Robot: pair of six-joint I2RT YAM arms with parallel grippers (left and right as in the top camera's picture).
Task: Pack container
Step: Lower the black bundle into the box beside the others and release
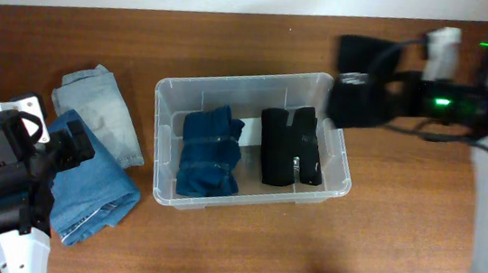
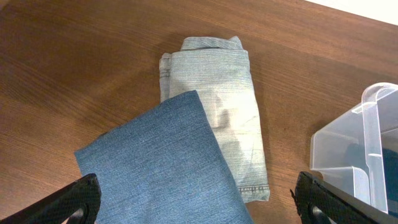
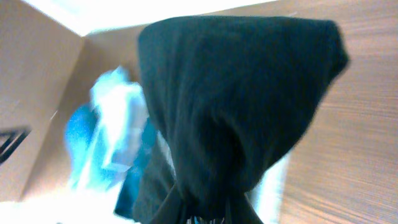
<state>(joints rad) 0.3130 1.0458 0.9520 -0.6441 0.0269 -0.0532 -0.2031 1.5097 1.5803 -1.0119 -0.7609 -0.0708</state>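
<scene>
I will move my right gripper across to its left in the overhead view, lower it to the bare gap between jeans and black garment (image 1: 250, 144) below it, and let go.
The clear container (image 1: 243, 79) stands mid-table and holds folded dark blue jeans (image 1: 211, 151) and a folded black garment (image 1: 290, 148). My right gripper (image 1: 390, 95) is shut on another black garment (image 1: 355, 101), which it holds in the air by the container's far right corner. In the right wrist view this garment (image 3: 236, 106) hangs from the jaws (image 3: 205, 214) and covers the middle of the blurred frame. My left gripper (image 1: 75, 148) is open and empty over folded medium-blue jeans (image 1: 89, 188). In the left wrist view the jaws (image 2: 202, 208) straddle these jeans (image 2: 161, 162).
Folded light grey-blue jeans (image 1: 102, 108) lie left of the container, partly under the medium-blue pair, and also show in the left wrist view (image 2: 217, 93). The container's corner (image 2: 367, 149) is at that view's right edge. The table is brown wood.
</scene>
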